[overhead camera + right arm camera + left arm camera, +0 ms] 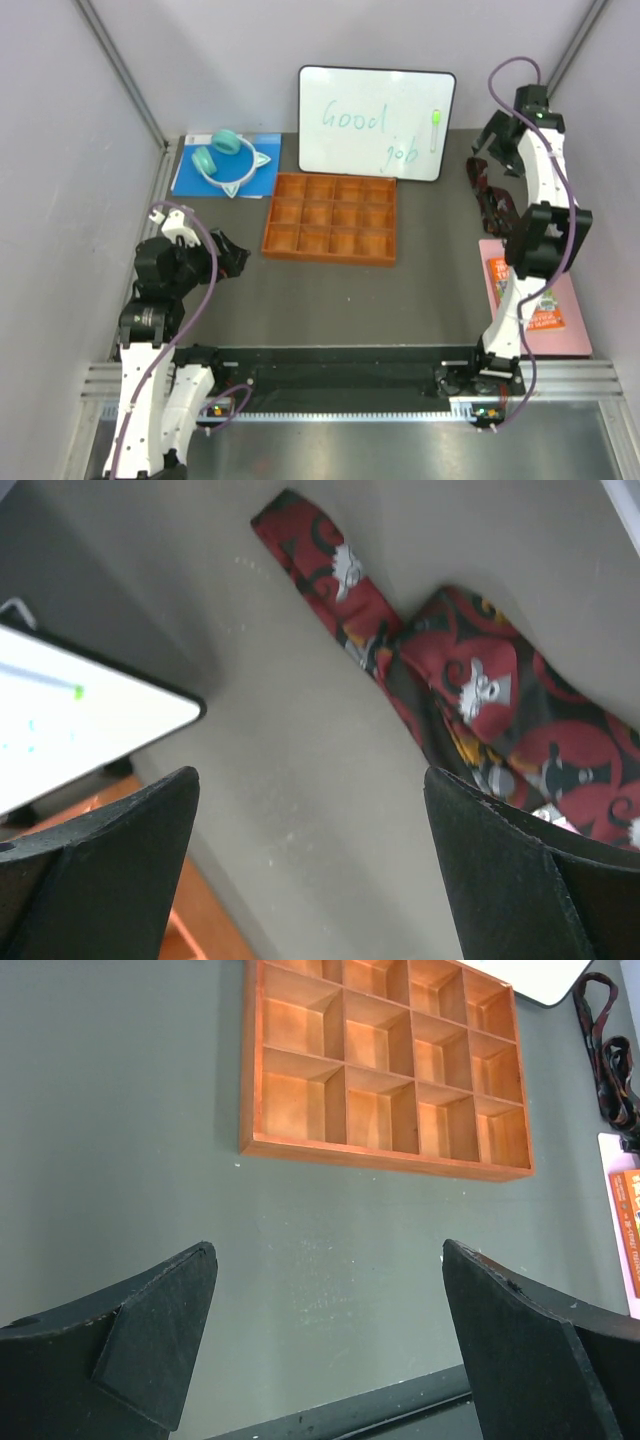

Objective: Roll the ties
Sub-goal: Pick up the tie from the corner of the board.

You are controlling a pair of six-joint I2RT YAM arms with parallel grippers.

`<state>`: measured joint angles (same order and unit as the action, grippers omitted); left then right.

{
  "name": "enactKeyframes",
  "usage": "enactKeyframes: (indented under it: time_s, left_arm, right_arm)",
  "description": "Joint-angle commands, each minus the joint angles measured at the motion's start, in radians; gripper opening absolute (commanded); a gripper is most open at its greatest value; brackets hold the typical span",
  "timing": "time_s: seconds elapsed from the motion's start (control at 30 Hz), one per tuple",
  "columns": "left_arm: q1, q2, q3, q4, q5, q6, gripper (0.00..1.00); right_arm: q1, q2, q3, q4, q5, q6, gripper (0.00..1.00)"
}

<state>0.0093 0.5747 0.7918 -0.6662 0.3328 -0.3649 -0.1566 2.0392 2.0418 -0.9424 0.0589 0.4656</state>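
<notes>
I should lower my right gripper onto the tie's pinched neck (393, 642) next, because the slim spot where the tie's narrow piece joins the wide folded part fits between my open fingers.
A dark red tie (487, 196) with a black pattern lies crumpled along the table's right side, beside the whiteboard. In the right wrist view the tie (470, 695) shows small white and yellow figures, its narrow end pointing up left. My right gripper (310, 780) hovers over it open, nothing between the fingers; the right finger (520, 870) overlaps the cloth's edge. From above, the right gripper (492, 152) is at the tie's far end. My left gripper (330, 1250) is open and empty over bare table near the left front (228, 256). The tie (606, 1055) also appears far right in that view.
An orange tray (330, 243) of empty cells sits mid-table, seen too in the left wrist view (385, 1155). A whiteboard (375, 120) leans at the back. Teal headphones (228, 160) rest on a blue sheet (190, 178). A book (540, 300) lies on a pink mat at right.
</notes>
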Motion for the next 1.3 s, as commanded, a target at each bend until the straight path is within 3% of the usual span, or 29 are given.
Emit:
enactKeyframes:
  time_s: [0.0, 0.2, 0.43, 0.63, 0.8, 0.9, 1.2, 1.27]
  left_arm:
    - [-0.002, 0.007, 0.0, 0.033, -0.008, -0.003, 0.99]
    - [-0.003, 0.011, 0.0, 0.036, -0.006, -0.003, 0.99]
    - [-0.002, 0.016, 0.0, 0.039, -0.003, -0.003, 0.99]
    - [-0.002, 0.016, -0.002, 0.039, -0.001, -0.002, 0.99]
    - [0.0, 0.014, -0.002, 0.037, 0.002, -0.002, 0.99]
    - [0.0, 0.014, -0.002, 0.04, 0.0, -0.002, 0.99]
    - [0.0, 0.014, -0.002, 0.042, 0.0, -0.002, 0.99]
    - [0.0, 0.014, -0.003, 0.042, -0.001, -0.002, 0.99]
  right_arm:
    - [0.019, 0.079, 0.095, -0.03, 0.081, -0.007, 0.95]
    - [0.043, 0.199, 0.116, -0.03, 0.142, -0.015, 0.95]
    - [0.048, 0.279, 0.116, 0.014, 0.174, -0.012, 0.87]
    - [0.046, 0.329, 0.123, 0.033, 0.209, -0.013, 0.73]
    - [0.039, 0.357, 0.121, 0.033, 0.259, 0.004, 0.67]
    - [0.032, 0.374, 0.121, 0.034, 0.265, 0.004, 0.57]
    - [0.026, 0.409, 0.118, 0.042, 0.233, -0.031, 0.02]
    - [0.026, 0.404, 0.118, 0.036, 0.213, -0.024, 0.0]
